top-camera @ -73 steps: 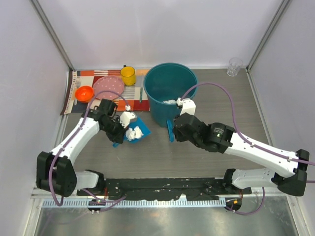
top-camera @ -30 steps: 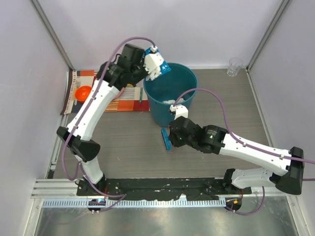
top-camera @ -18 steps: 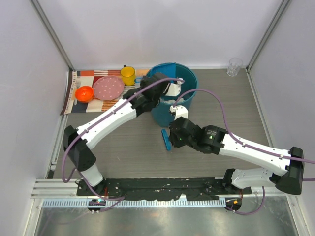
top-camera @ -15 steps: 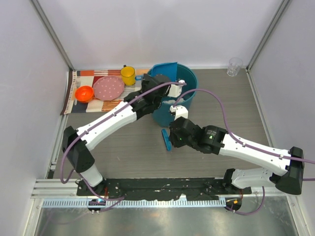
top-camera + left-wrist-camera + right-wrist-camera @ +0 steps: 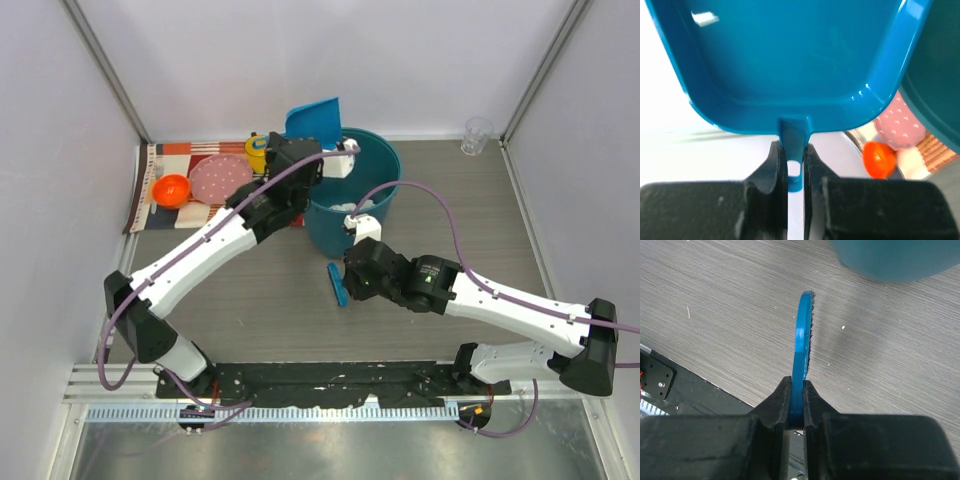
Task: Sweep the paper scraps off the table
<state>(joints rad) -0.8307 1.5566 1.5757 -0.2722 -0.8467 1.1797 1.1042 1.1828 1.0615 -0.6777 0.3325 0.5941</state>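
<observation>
The left gripper will next swing off the bucket, back and down, and turn the dustpan flat onto the table before the placemat (image 5: 946, 186), as the bucket holds the scraps.
My left gripper (image 5: 300, 145) is shut on the handle of a blue dustpan (image 5: 314, 120), raised over the far left rim of the teal bucket (image 5: 352, 232). In the left wrist view the dustpan (image 5: 790, 60) is empty and its handle sits between my fingers (image 5: 776, 165). White paper scraps (image 5: 347, 207) lie inside the bucket. My right gripper (image 5: 352, 275) is shut on a blue brush (image 5: 338, 281), held low over the table (image 5: 270, 320) in front of the bucket. The right wrist view shows the brush (image 5: 803, 350) edge-on with dark bristles. No scraps show on the table.
A striped placemat (image 5: 160, 160) at the back left carries an orange bowl (image 5: 171, 189), a pink dotted plate (image 5: 220, 179) and a yellow mug (image 5: 257, 146). A clear glass (image 5: 476, 134) stands at the back right. White walls enclose the table.
My left arm lifted the dustpan with scraps off the table, tipped it into the bucket, and now holds it empty, raised at the far left rim. The right gripper with the brush shifted slightly left.
</observation>
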